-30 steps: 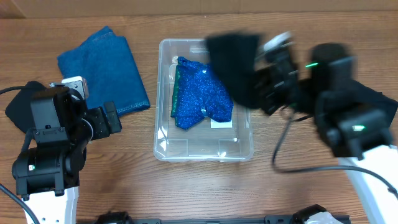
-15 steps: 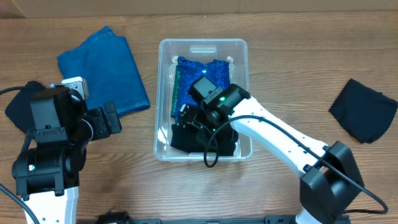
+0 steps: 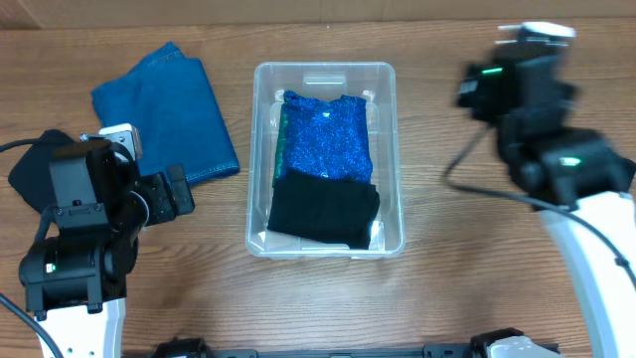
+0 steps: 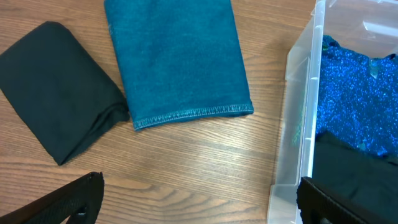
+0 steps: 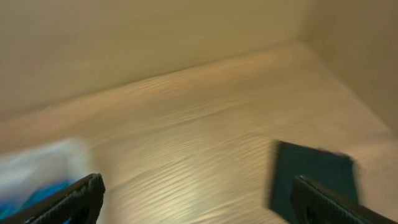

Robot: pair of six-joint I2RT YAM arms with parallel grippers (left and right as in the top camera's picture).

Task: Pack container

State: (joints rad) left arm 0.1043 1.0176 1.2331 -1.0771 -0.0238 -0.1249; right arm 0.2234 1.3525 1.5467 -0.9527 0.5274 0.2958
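Observation:
Next, my right gripper will swing away from the container [image 3: 390,149] and down onto the black cloth's edge farthest from it, as that cloth lies unpacked.
The clear container [image 3: 390,149] stands mid-table and holds a sparkly blue cloth [image 3: 328,134] at the far end. A folded black cloth [image 3: 326,211] lies at its near end. My left gripper [image 4: 199,208] is open over bare wood just left of the container wall [image 4: 298,124], with nothing between its fingers. My right arm [image 3: 537,109] is raised to the right of the container. Its gripper [image 5: 199,208] is open and empty, above the table beside a dark folded cloth [image 5: 311,177]. That view is blurred.
A folded blue towel [image 3: 164,109] lies left of the container, also in the left wrist view [image 4: 177,56]. Another black cloth [image 4: 56,87] sits at the far left, partly under my left arm [image 3: 79,219] in the overhead view.
My right gripper carried a black cloth into the container, let it go at the near end, opened, and swung back out to the right. The left arm has not moved.

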